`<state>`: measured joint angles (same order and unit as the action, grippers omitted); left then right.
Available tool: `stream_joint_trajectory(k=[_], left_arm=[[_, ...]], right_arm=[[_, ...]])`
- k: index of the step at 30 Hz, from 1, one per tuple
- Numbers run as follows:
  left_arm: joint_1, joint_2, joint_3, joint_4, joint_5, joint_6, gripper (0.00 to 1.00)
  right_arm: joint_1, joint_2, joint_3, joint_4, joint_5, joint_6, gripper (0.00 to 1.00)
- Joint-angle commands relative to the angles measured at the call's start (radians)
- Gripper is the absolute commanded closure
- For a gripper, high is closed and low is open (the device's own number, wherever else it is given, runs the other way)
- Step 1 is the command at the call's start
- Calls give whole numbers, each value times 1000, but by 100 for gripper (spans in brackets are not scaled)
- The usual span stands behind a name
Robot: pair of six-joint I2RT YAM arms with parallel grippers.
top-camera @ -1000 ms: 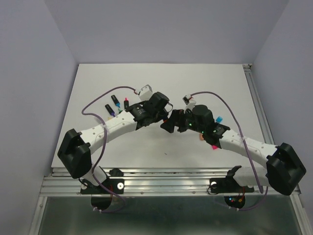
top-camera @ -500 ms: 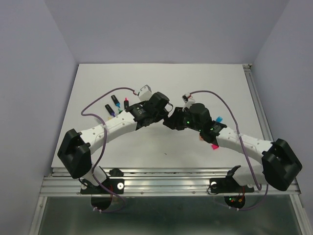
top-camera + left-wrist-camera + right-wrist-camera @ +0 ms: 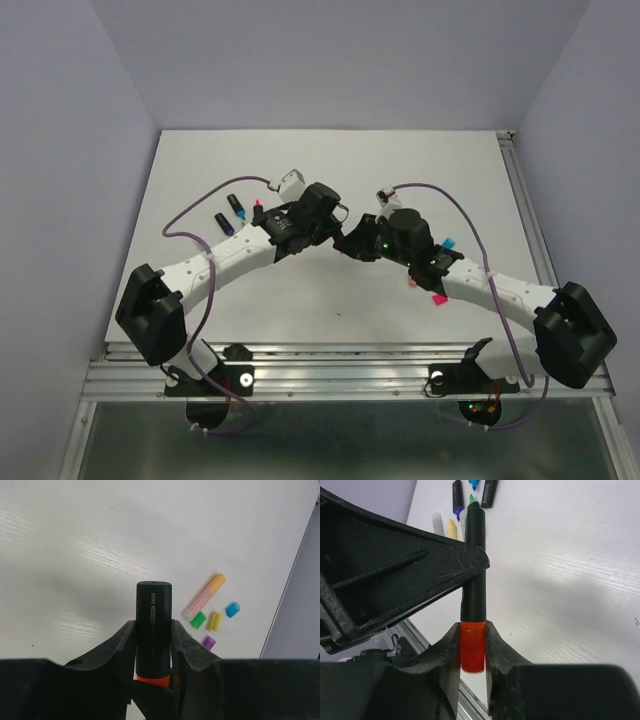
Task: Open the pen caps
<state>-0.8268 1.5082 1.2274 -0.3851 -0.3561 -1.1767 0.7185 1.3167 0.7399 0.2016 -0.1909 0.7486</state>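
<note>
My right gripper next pulls the orange cap off the black pen body and moves down to release the cap beside the loose caps. They lie below the gripper, to its right in the top view.
In the left wrist view, my left gripper (image 3: 153, 630) is shut on a black pen body (image 3: 153, 605), with the orange pen cap (image 3: 152, 680) showing at its lower end. The right wrist view has my right gripper (image 3: 472, 635) shut on that orange cap (image 3: 472, 647), and the black body (image 3: 475, 565) runs up past the left finger (image 3: 420, 565). From above, the left gripper (image 3: 338, 228) and right gripper (image 3: 352, 240) meet over the table's middle. Loose green (image 3: 198, 620), yellow (image 3: 215, 621), cyan (image 3: 232, 609) and purple (image 3: 208, 642) caps lie on the table.
A peach-and-pink pen (image 3: 205, 596) lies beside the loose caps. Uncapped black pens (image 3: 237, 208) (image 3: 225, 222) lie at the table's left, under the left arm's cable. A cyan cap (image 3: 449, 243) and a pink cap (image 3: 437, 299) lie by the right forearm. The table's metal rail (image 3: 300, 368) runs along the near edge.
My right gripper has moved in towards the left gripper and gone from open to shut on the orange cap. The left gripper has kept its hold on the pen body.
</note>
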Motion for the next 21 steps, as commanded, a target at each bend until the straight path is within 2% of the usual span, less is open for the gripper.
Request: stream_joint_trajectory(k=[1, 2, 4, 6, 14, 17, 18, 21], left_arm=[[112, -4, 6, 65, -196, 29, 100], [167, 7, 15, 64, -172, 43, 100], [207, 33, 43, 71, -156, 67, 100], [239, 43, 53, 80, -196, 71, 100], [291, 90, 149, 48, -242, 133, 100], [293, 66, 124, 54, -225, 147, 100], [293, 47, 104, 66, -221, 170, 100], [293, 24, 83, 78, -184, 256, 100]], right_arm=[[13, -77, -29, 77, -172, 52, 99], [13, -82, -42, 87, -191, 63, 99], [12, -97, -82, 99, -231, 86, 99], [13, -120, -109, 102, -252, 103, 99], [13, -218, -195, 79, -259, 123, 99], [13, -247, -171, -40, -164, 78, 99], [13, -251, -143, -132, -87, 42, 99], [10, -260, -99, -261, 35, -1, 99]])
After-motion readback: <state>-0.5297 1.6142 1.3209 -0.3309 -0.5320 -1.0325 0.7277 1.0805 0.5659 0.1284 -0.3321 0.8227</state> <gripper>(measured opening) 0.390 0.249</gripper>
